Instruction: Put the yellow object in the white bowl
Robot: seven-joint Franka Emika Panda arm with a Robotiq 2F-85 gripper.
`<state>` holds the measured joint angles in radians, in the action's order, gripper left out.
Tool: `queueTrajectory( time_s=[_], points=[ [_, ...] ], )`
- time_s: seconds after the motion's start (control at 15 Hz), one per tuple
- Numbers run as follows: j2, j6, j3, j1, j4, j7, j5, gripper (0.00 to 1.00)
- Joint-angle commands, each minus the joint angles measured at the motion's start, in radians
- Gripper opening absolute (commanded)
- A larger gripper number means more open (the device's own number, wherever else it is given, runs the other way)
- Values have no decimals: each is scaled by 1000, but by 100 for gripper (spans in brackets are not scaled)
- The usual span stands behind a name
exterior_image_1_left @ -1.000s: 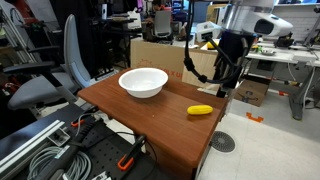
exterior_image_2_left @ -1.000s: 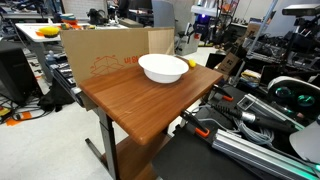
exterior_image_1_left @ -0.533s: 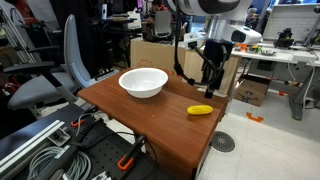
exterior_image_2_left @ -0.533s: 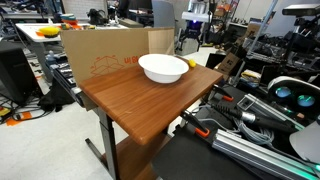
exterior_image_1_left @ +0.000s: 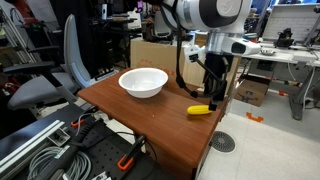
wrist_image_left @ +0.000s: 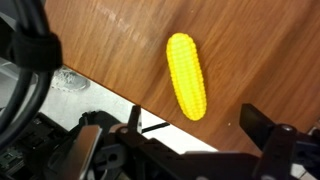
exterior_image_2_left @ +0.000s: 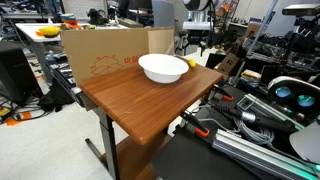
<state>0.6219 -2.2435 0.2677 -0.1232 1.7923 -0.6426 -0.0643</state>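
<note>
I should next move my open gripper down onto the end of the yellow object (exterior_image_1_left: 206,108) (wrist_image_left: 194,108) nearest the gripper's fingers, because that end is between the spread fingers.
The yellow object (exterior_image_1_left: 201,110) is a small corn-like oval lying on the wooden table (exterior_image_1_left: 140,115) near its edge. In the wrist view it (wrist_image_left: 186,75) lies lengthwise on the wood, just beyond my fingertips and apart from them. My gripper (exterior_image_1_left: 213,95) hangs just above and slightly behind it, open and empty; in the wrist view the gripper (wrist_image_left: 195,128) has its jaws spread wide. The white bowl (exterior_image_1_left: 143,81) stands on the table's far part, also seen in an exterior view (exterior_image_2_left: 163,67), where the yellow object (exterior_image_2_left: 190,63) peeks out behind it.
A cardboard box (exterior_image_2_left: 105,52) stands along one table edge. An office chair (exterior_image_1_left: 55,70) is beside the table. Cables and equipment (exterior_image_1_left: 50,150) lie on the floor. The table edge drops to grey floor (wrist_image_left: 100,95) right by the yellow object.
My arm has swung in over the table and lowered toward the yellow object. The object and bowl have not moved.
</note>
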Motion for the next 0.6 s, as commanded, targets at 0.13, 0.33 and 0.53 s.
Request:
queueTrajectory(
  time_s=[0.13, 0.33, 0.53],
  points=[
    [52, -73, 9, 34, 17, -21, 58, 100],
    [74, -112, 2, 53, 20, -11, 66, 100],
    [80, -142, 4, 67, 22, -6, 64, 66]
  ],
)
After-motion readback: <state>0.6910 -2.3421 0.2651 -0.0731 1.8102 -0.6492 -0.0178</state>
